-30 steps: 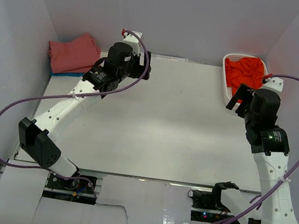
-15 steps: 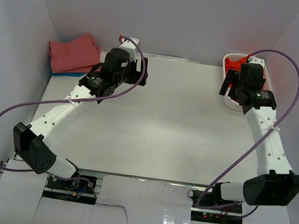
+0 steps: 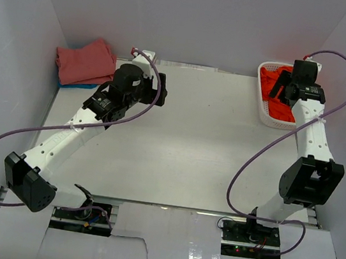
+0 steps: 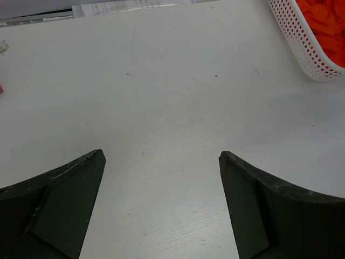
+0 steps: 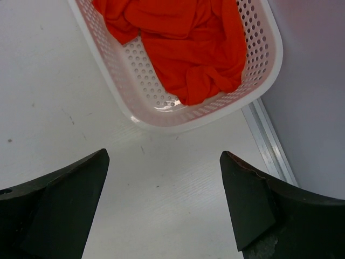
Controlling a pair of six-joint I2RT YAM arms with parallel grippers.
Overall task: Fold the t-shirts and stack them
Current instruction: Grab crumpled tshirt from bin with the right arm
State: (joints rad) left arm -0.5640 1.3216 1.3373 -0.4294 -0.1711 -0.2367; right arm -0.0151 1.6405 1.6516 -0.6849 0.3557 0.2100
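I will lower my right gripper next and reach outward into the basket onto the crumpled orange-red t-shirt (image 5: pixel 186 35), because the t-shirt is below and outward of my open fingers.
The orange-red t-shirt (image 3: pixel 271 80) lies crumpled in the white mesh basket (image 3: pixel 263 115) at the back right. It also shows in the right wrist view (image 5: pixel 178 38) and the left wrist view (image 4: pixel 328 19). The salmon-pink t-shirt (image 3: pixel 85 60) lies folded at the back left on the blue t-shirt (image 3: pixel 81 86), of which only an edge shows. My right gripper (image 3: pixel 281 90) (image 5: pixel 164 155) is open and empty at the basket (image 5: pixel 135 75). My left gripper (image 3: pixel 164 88) (image 4: pixel 161 155) is open and empty over bare table at the back, right of the folded stack.
White walls close in the table on the left, back and right. A metal rail (image 5: pixel 269 140) runs along the table's right edge beside the basket (image 4: pixel 299 38). The purple cable of the right arm (image 3: pixel 244 172) loops over the right part of the table.
My right arm has swung from the right side towards the back and now reaches over the basket. My left arm has shifted slightly to the left and nearer, still open.
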